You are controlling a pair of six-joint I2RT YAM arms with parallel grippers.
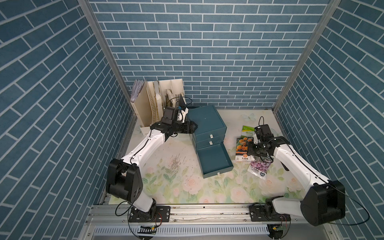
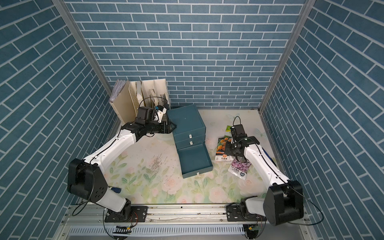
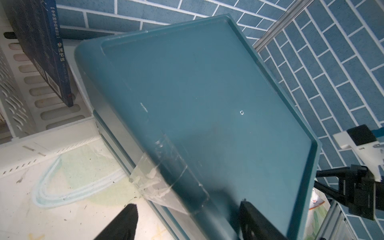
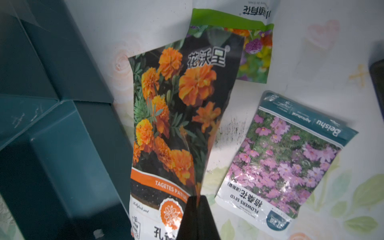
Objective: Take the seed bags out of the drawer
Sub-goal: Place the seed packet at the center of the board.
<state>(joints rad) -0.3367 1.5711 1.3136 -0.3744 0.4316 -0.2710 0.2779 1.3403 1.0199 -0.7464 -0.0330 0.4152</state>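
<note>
The robot's right gripper next needs to pull the marigold bag (image 4: 176, 116) off the overlapped green-white bag toward the drawer, then lower and release it, because bare mat (image 4: 124, 114) lies below that way.
The drawer (image 1: 214, 159), the lowest one of the teal cabinet (image 1: 205, 120), stands pulled out with a bare floor in both top views (image 2: 194, 162). All three seed bags are outside it, to its right. My right gripper (image 4: 197, 197) is shut on the edge of the orange marigold bag (image 4: 176, 116), which curls up off the mat (image 1: 242, 148). Its far end overlaps the green-white bag (image 4: 256, 43). The pink-purple bag (image 4: 280, 162) lies flat beside them (image 1: 258, 168). My left gripper (image 3: 189, 203) is open astride the cabinet's upper left edge, with one finger over its top (image 3: 207, 104).
A cream file rack (image 1: 158, 99) with books stands behind the left arm, and a dark book (image 3: 35, 47) leans close to the cabinet. Blue brick walls close in three sides. Dark specks (image 1: 176, 164) dot the floral mat left of the drawer.
</note>
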